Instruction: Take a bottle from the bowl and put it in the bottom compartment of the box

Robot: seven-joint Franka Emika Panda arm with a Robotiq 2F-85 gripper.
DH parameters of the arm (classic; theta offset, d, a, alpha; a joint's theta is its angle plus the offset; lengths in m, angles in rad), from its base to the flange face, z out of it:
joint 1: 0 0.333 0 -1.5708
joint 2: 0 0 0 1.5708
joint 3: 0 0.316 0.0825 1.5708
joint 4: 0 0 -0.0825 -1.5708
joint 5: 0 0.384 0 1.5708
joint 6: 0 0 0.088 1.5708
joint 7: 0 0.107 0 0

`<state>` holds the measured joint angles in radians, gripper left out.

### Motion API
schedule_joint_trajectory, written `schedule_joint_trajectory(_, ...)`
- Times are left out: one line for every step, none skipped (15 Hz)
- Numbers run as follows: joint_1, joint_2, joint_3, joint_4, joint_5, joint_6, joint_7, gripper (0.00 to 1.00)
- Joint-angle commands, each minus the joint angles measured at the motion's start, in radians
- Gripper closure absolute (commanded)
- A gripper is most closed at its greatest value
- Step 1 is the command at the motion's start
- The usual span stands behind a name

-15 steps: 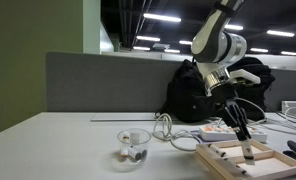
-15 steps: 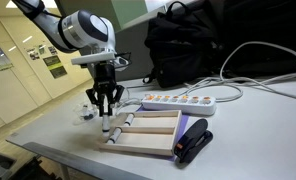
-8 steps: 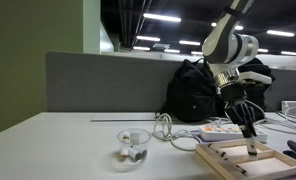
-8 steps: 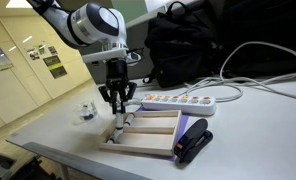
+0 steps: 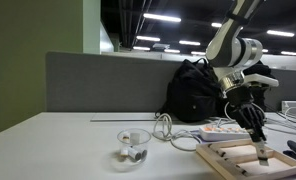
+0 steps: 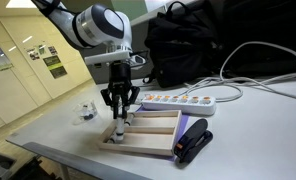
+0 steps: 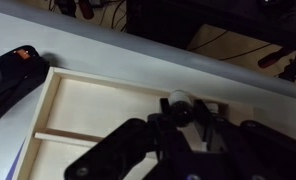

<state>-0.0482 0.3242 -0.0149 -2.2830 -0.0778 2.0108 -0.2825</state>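
I will next lower the bottle slightly with my gripper toward the table edge, into the box compartment along that table edge, because the bottle already hangs over the compartment's open bottom.
My gripper point(image 6: 119, 107) is shut on a small pale bottle point(image 6: 121, 127) that hangs below the fingers, low over the wooden box point(image 6: 153, 137) at its end nearest the bowl. In an exterior view the gripper point(image 5: 256, 132) holds the bottle point(image 5: 262, 152) just above the box point(image 5: 238, 160). In the wrist view the bottle point(image 7: 176, 101) sits between the dark fingers of the gripper point(image 7: 178, 114), over the box floor point(image 7: 88, 110). The clear bowl point(image 5: 134, 143) holds more vials; it also shows in an exterior view point(image 6: 86, 111).
A white power strip point(image 6: 183, 101) lies behind the box. A black stapler point(image 6: 193, 140) lies against the box's side, also in the wrist view point(image 7: 13, 75). A black backpack point(image 5: 198, 90) and cables point(image 5: 168, 130) sit at the back.
My gripper has carried the bottle away from the bowl side to a spot over the box and lowered slightly. The bowl and box have not moved.
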Motion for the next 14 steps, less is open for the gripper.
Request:
schedule_joint_trajectory(-0.005,0.009,-0.005,0.003,-0.006,-0.003,0.037,0.93)
schedule_joint_trajectory(-0.005,0.015,-0.007,0.006,-0.007,0.002,0.041,0.93)
schedule_joint_trajectory(-0.004,0.02,-0.008,0.01,-0.01,0.002,0.044,0.93)
schedule_joint_trajectory(-0.006,0.023,-0.009,0.013,-0.006,0.002,0.043,0.93)
schedule_joint_trajectory(-0.005,0.025,-0.01,0.014,-0.007,0.001,0.044,0.93)
schedule_joint_trajectory(-0.007,0.028,-0.01,0.015,-0.005,-0.001,0.042,0.93)
schedule_joint_trajectory(-0.008,0.032,-0.01,0.017,-0.002,-0.004,0.041,0.93)
schedule_joint_trajectory(-0.009,0.035,-0.011,0.018,-0.002,-0.004,0.043,0.93)
schedule_joint_trajectory(-0.011,0.041,-0.01,0.022,0.0,-0.01,0.04,0.93)
schedule_joint_trajectory(-0.011,0.048,-0.011,0.026,0.001,-0.015,0.041,0.93)
schedule_joint_trajectory(-0.012,0.056,-0.012,0.029,0.001,-0.018,0.044,0.93)
schedule_joint_trajectory(-0.013,0.063,-0.012,0.031,0.001,-0.02,0.045,0.93)
schedule_joint_trajectory(-0.012,0.068,-0.012,0.034,-0.001,-0.022,0.049,0.93)
schedule_joint_trajectory(-0.013,0.072,-0.012,0.038,-0.001,-0.025,0.051,0.93)
